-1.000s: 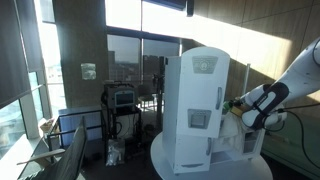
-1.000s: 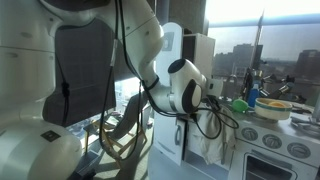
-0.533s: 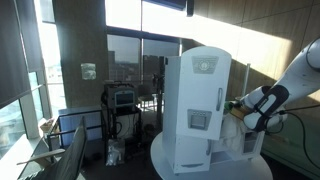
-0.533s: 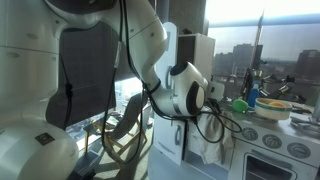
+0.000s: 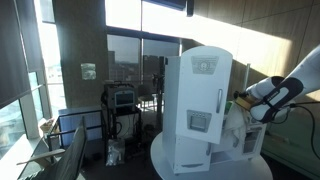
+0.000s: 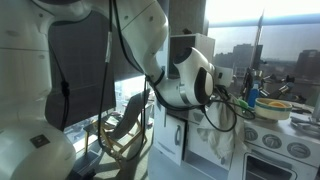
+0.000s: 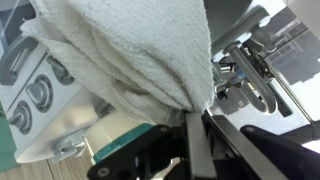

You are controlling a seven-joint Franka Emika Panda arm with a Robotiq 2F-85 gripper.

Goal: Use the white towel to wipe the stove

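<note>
The robot's gripper needs to go up and outward to release the white towel over the stove top, which lies outward of the gripper, because the towel hangs below the stove top.
My gripper is shut on the white towel, pinching a bunch of its folds. The cloth fills the upper left of the wrist view and hangs below the hand in both exterior views. The stove is the low white unit with round knobs, and it also shows behind the tall cabinet. The gripper holds the towel at the stove's near end, about level with its top. I cannot tell if the cloth touches the stove.
The tall white toy fridge cabinet stands close beside the arm. A green item, a blue bottle and a cream bowl with a teal band sit on the stove top. A small metal faucet is near the towel. The units stand on a round white table.
The arm has moved up and toward the stove, carrying the towel with it. The grip on the towel is unchanged.
</note>
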